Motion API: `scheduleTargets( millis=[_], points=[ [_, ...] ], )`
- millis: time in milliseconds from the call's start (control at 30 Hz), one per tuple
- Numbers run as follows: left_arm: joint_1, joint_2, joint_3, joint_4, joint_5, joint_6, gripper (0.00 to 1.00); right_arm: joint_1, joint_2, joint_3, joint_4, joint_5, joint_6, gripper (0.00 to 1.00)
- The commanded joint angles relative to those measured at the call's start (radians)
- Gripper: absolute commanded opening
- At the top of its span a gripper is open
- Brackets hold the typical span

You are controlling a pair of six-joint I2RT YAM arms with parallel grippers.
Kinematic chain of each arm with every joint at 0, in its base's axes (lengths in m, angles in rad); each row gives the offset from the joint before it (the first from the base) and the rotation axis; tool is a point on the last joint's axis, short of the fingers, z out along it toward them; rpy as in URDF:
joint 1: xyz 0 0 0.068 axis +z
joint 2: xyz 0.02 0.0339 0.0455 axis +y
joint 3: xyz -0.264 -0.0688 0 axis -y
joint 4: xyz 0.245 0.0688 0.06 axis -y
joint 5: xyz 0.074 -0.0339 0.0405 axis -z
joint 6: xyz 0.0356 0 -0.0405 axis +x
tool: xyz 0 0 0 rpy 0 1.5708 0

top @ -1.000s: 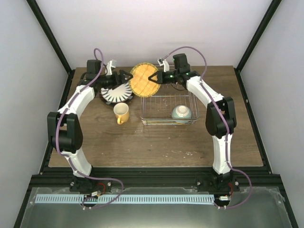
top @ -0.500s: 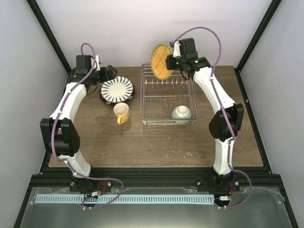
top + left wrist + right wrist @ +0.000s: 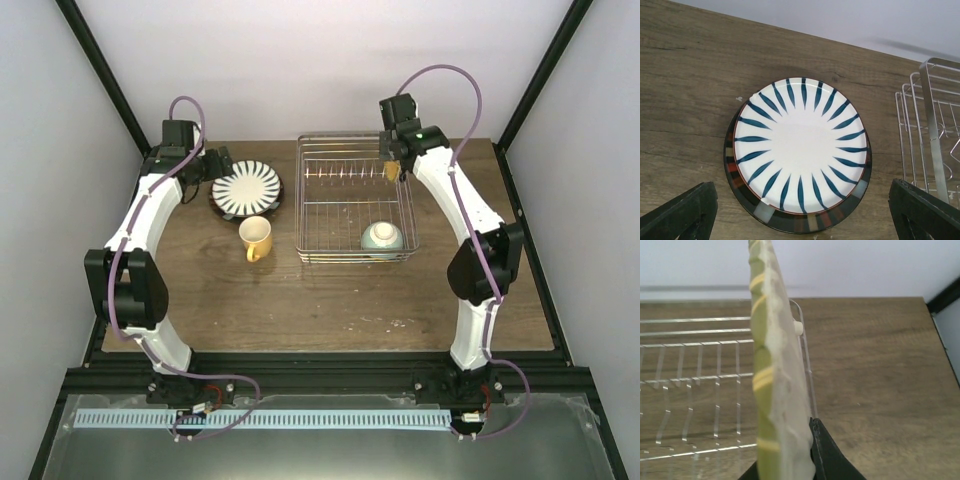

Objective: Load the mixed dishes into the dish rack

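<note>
The yellow-orange plate already hangs on edge over the wires (image 3: 385,183) (image 3: 738,402) beside the dish rack's side, so my right gripper will lower it onto them and let it go.
My right gripper (image 3: 393,165) is shut on the small yellow-orange plate (image 3: 775,390) and holds it on edge over the far right corner of the dish rack (image 3: 330,150); in the top view only a sliver of the plate (image 3: 391,170) shows. The pale green bowl (image 3: 381,236) sits in the rack's near right corner. The white striped plate (image 3: 800,145) lies on the dark-rimmed plate (image 3: 790,222), left of the rack. My left gripper (image 3: 802,217) is open above their far left edge. The yellow mug (image 3: 256,237) stands in front of them.
The rack's wire wall (image 3: 932,145) is at the right of the left wrist view. The table's far edge meets the white back wall (image 3: 320,70). Black frame posts (image 3: 105,80) stand at both far corners.
My right gripper raised the yellow-orange plate a little, turned it on edge and moved it right over the rack's far right corner. My left gripper drew back left off the striped plate.
</note>
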Motion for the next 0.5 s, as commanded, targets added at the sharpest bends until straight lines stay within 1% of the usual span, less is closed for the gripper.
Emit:
scheduleTargets(
  millis=[0, 200, 467],
  points=[
    [0.0, 0.0, -0.002, -0.013, 0.007, 0.02, 0.95, -0.018, -0.058, -0.042, -0.016, 0.123, 0.027, 0.01],
    [-0.001, 0.005, -0.01, -0.01, 0.023, 0.02, 0.95, -0.031, -0.087, -0.129, 0.015, 0.12, 0.022, 0.01],
    [-0.001, 0.012, -0.005, -0.011, 0.031, 0.023, 0.95, -0.036, -0.081, -0.175, 0.053, 0.093, 0.015, 0.01]
  ],
)
